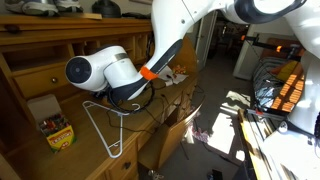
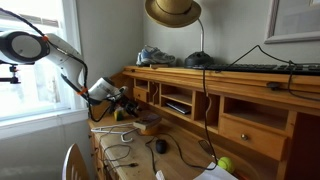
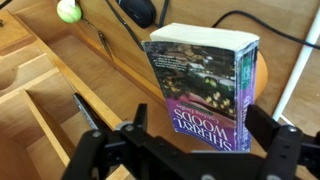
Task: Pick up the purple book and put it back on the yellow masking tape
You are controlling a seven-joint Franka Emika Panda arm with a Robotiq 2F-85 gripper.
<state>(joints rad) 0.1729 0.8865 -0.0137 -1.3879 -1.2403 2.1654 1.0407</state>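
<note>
The purple book's spine point(image 3: 243, 115) sits off-centre between the open fingers, so my gripper goes down and toward the right in the wrist view onto that spine next.
In the wrist view the purple book point(image 3: 205, 85) lies cover up, tilted, title toward me, between my gripper's fingers point(image 3: 200, 128). The right finger appears beside the book's spine edge, not touching it. A strip of bare wood shows between the left finger and the book, so the jaws look open around it. The yellow masking tape point(image 3: 263, 75) shows as an orange-yellow curve just behind the book's right edge, mostly hidden by it. In an exterior view the gripper point(image 2: 124, 103) hangs low over the wooden desk point(image 2: 130, 160); the book can be seen there lying on top of the tape.
A green ball point(image 3: 68, 11), a black mouse point(image 3: 138, 10) and cables lie on the desk beyond the book. A white wire hanger point(image 3: 296, 70) is to the right. A yellow crayon box point(image 1: 55, 130) sits beside the hanger point(image 1: 105, 125). Desk cubbies point(image 2: 175, 100) stand behind.
</note>
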